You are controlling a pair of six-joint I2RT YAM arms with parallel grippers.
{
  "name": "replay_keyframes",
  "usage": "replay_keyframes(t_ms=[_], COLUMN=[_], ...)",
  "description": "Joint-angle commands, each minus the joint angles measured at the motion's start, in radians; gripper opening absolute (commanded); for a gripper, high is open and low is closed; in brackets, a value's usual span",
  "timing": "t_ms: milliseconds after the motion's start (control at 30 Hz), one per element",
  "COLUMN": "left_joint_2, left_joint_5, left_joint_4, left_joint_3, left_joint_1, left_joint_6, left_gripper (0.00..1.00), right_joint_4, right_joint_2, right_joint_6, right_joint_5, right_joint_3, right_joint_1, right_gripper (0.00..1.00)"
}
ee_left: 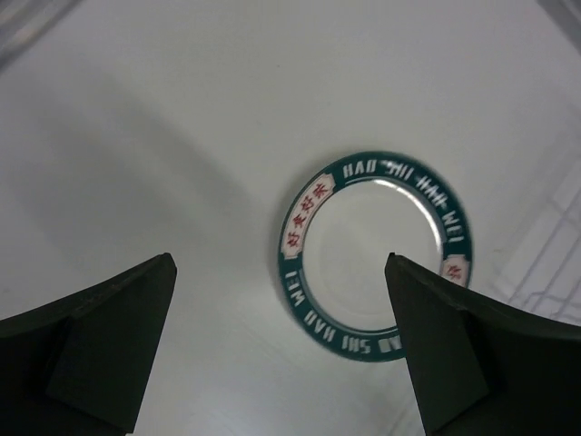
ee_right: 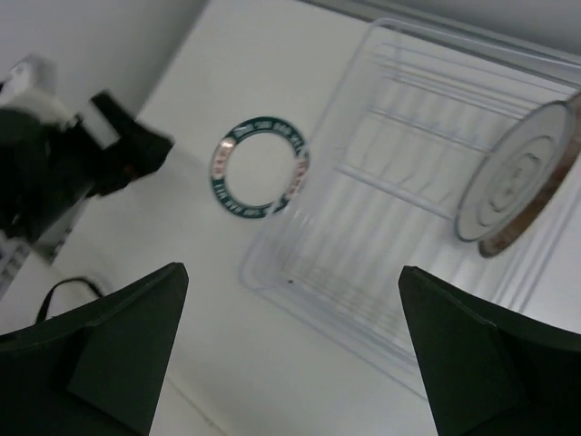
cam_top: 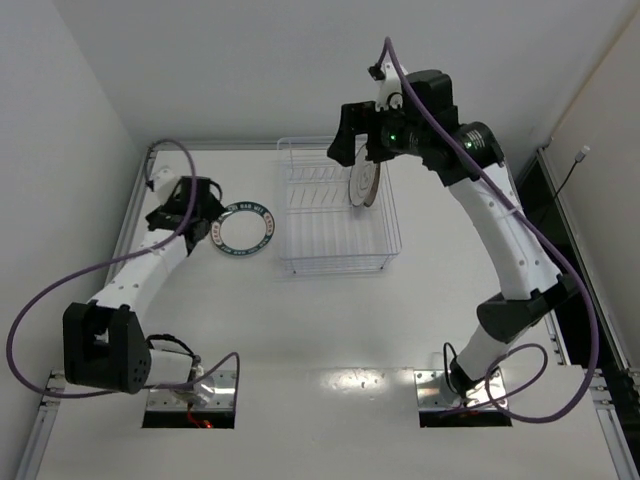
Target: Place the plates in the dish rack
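My left gripper is to tilt its fingers toward the rack next, and then go down onto the teal plate's edge away from the rack.
The dish rack stands at the back middle of the table. Two plates stand on edge against each other between its tines, a white one with a thin dark ring in front of one with an orange-brown edge. The teal-rimmed lettered plate lies flat on the table left of the rack. My right gripper hangs open just above the standing plates and holds nothing. Open too, my left gripper hovers at the teal plate's left edge, above the table.
White walls enclose the table on the left and at the back. In the right wrist view my left arm sits left of the teal plate. The rack's wire edge shows right of the plate in the left wrist view.
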Motion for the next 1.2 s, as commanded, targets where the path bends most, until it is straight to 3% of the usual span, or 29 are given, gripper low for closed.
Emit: replay_keyframes(t_ms=[0,67,167,233,367,533,633,667,767,800,1167], left_joint_2=[0.022,0.097,0.184,0.241,0.382,0.51,0.568,0.568,0.582,0.593,0.587], left_joint_5=[0.385,0.514,0.716,0.766,0.827,0.836,0.846,0.859,0.859,0.859,0.878], left_joint_4=[0.22,0.323,0.447,0.555,0.639,0.629,0.58,0.57,0.537,0.537,0.489], left_joint_3=[-0.054,-0.1,-0.145,-0.158,-0.167,-0.107,-0.061,-0.05,-0.026,-0.026,0.051], left_joint_1=[0.188,0.277,0.324,0.324,0.324,0.293,0.284,0.284,0.284,0.284,0.284], left_joint_6=[-0.141,-0.23,-0.287,-0.336,-0.362,-0.376,-0.318,-0.309,-0.286,-0.276,-0.195], left_gripper=[1.0,1.0,1.0,0.98,0.83,0.73,0.53,0.35,0.15,0.02,0.0], right_joint_4=[0.056,-0.037,-0.115,-0.093,-0.008,-0.017,-0.006,-0.006,0.003,0.003,0.021], right_joint_2=[0.096,0.183,0.22,0.19,0.076,0.067,0.067,0.067,0.067,0.067,0.054], right_joint_6=[-0.038,-0.056,-0.081,-0.081,-0.07,-0.07,-0.061,-0.061,-0.061,-0.052,-0.032], right_joint_5=[-0.335,-0.401,-0.467,-0.496,-0.542,-0.565,-0.587,-0.587,-0.596,-0.596,-0.639], right_joint_3=[0.054,0.244,0.33,0.235,0.045,0.006,-0.019,-0.029,-0.039,-0.049,-0.106], right_joint_1=[-0.028,-0.07,-0.144,-0.185,-0.292,-0.347,-0.36,-0.37,-0.379,-0.38,-0.399], right_gripper=[1.0,1.0,1.0,1.0,1.0,1.0,1.0,1.0,1.0,1.0,1.0])
